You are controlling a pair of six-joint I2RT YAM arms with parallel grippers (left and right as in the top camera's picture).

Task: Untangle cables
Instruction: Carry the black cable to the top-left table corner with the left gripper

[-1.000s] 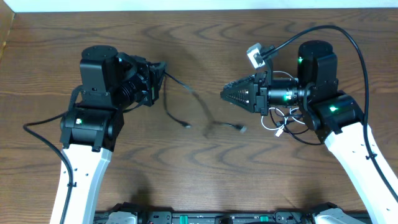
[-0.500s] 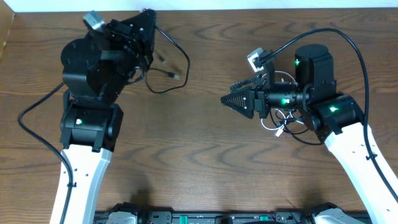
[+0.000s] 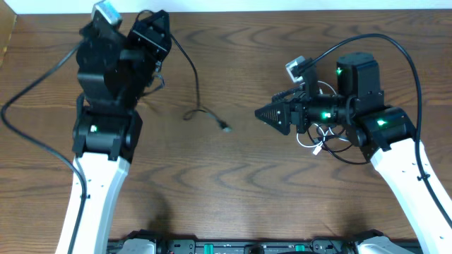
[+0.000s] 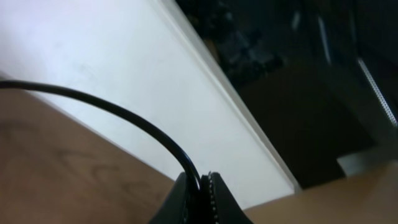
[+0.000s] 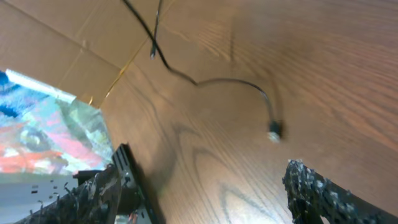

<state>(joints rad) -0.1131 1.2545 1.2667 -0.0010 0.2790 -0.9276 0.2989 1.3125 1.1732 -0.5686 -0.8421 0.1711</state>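
The thin black cable (image 3: 197,83) hangs clear of the looped ones, so my left gripper needs to move outward and down next and let go of it on the tabletop by the wall (image 3: 126,19).
My left gripper (image 3: 161,29) is raised at the back left and shut on a thin black cable (image 3: 197,83). The cable hangs from the jaws and curves down toward the table, ending in a small plug (image 3: 224,128). In the left wrist view the shut jaws (image 4: 203,182) pinch this cable (image 4: 124,115). My right gripper (image 3: 264,113) is open and empty, pointing left, well right of the plug. The right wrist view shows its spread fingers (image 5: 211,193) with the cable (image 5: 217,81) and plug (image 5: 273,132) ahead. A white cable (image 3: 316,144) and another black cable (image 3: 336,135) lie looped under the right arm.
The white wall edge (image 3: 233,5) runs along the back of the wood table (image 3: 233,197). A cardboard box corner (image 3: 6,35) stands at the far left. Thick black arm wires loop beside both arms (image 3: 28,106) (image 3: 409,63).
My left arm has risen and swung back-left, drawing the black cable away from the right gripper. The plug end now swings over mid-table. The right arm has barely moved.
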